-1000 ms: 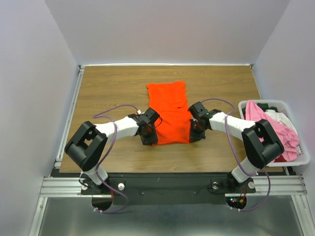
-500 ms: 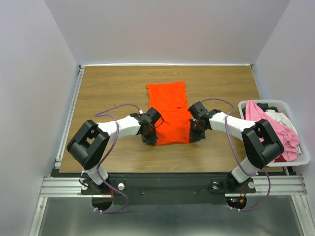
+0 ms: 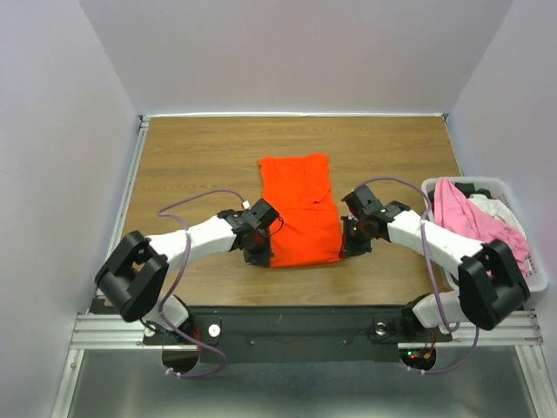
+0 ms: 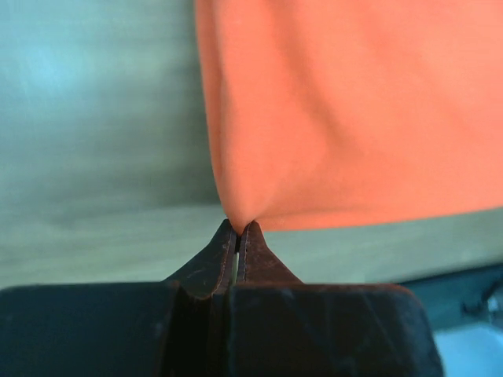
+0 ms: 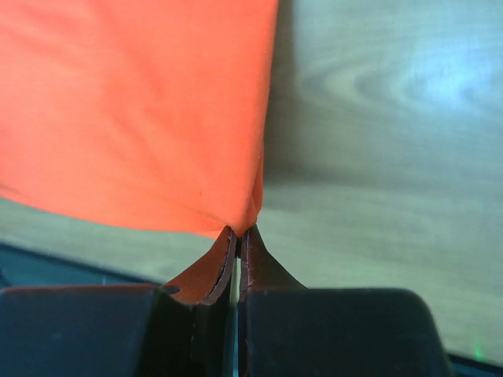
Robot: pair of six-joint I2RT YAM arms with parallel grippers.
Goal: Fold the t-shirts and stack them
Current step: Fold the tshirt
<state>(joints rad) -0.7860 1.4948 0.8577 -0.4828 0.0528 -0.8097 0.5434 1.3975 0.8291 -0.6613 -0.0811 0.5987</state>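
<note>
Next, my left gripper carries the near corner outward over the far end of the long strip (image 3: 271, 165), which lies outward of it, to halve the length, and releases.
The bright orange t-shirt (image 3: 300, 209) lies as a long folded strip on the wooden table (image 3: 191, 157). My left gripper (image 3: 261, 254) is shut on its near left corner, seen in the left wrist view (image 4: 238, 226) pinching the orange cloth (image 4: 346, 110). My right gripper (image 3: 348, 247) is shut on the near right corner, seen in the right wrist view (image 5: 240, 232) pinching the orange cloth (image 5: 134, 110). Both corners are held slightly above the table.
A white plastic bin (image 3: 531, 261) at the right table edge holds pink (image 3: 461, 213), white and dark shirts. The table's front edge and black base rail (image 3: 296, 318) lie just in front of the grippers.
Both grippers have pulled back toward the near edge of the table, dragging the orange t-shirt's near end with them. Both grippers are slightly higher.
</note>
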